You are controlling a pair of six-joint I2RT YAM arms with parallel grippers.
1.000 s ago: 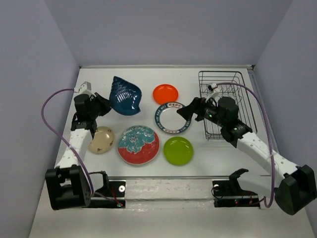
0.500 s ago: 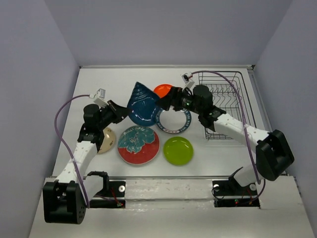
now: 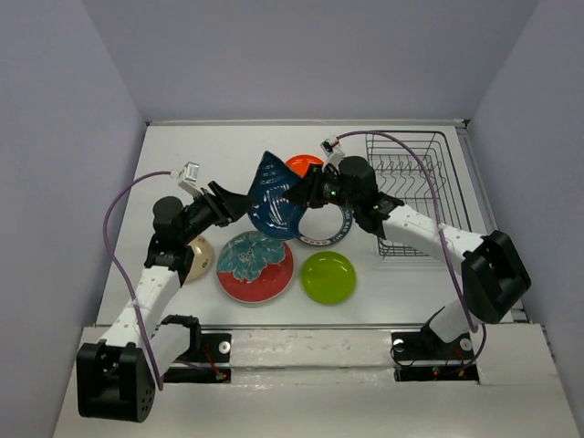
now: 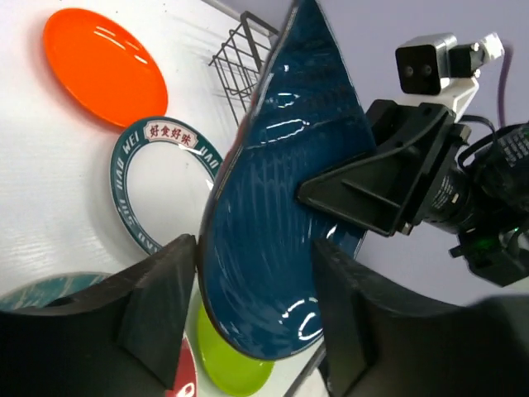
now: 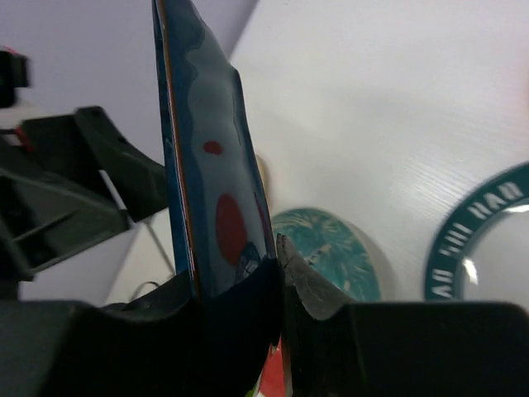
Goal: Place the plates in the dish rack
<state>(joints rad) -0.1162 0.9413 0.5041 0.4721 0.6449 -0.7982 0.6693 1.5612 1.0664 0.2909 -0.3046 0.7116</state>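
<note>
The rack stands empty, so next I will move my right gripper to the right in the top view, lower the plate into the rack's far end (image 3: pixel 432 162) and let it go.
The dark blue plate (image 3: pixel 276 194) stands on edge in the air above the table's middle, between my two grippers. My right gripper (image 3: pixel 306 193) is shut on its right rim; the right wrist view shows the rim (image 5: pixel 207 182) pinched between the fingers (image 5: pixel 235 265). My left gripper (image 3: pixel 235 203) is open, its jaws standing apart around the plate's lower edge (image 4: pixel 281 207). The black wire dish rack (image 3: pixel 415 187) stands at the back right with no plate in it. Flat on the table lie the orange plate (image 3: pixel 303 165), blue-rimmed white plate (image 3: pixel 328 224), red flowered plate (image 3: pixel 255 265), lime green plate (image 3: pixel 328 276) and beige plate (image 3: pixel 193 257).
The orange plate and the blue-rimmed plate are partly hidden behind the raised plate and the right arm. Purple cables loop from both wrists. Grey walls close in the table on the left, back and right.
The left arm carried the dark blue plate rightwards and upright. The right gripper came over from the rack and shut on its rim. The left jaws then opened.
</note>
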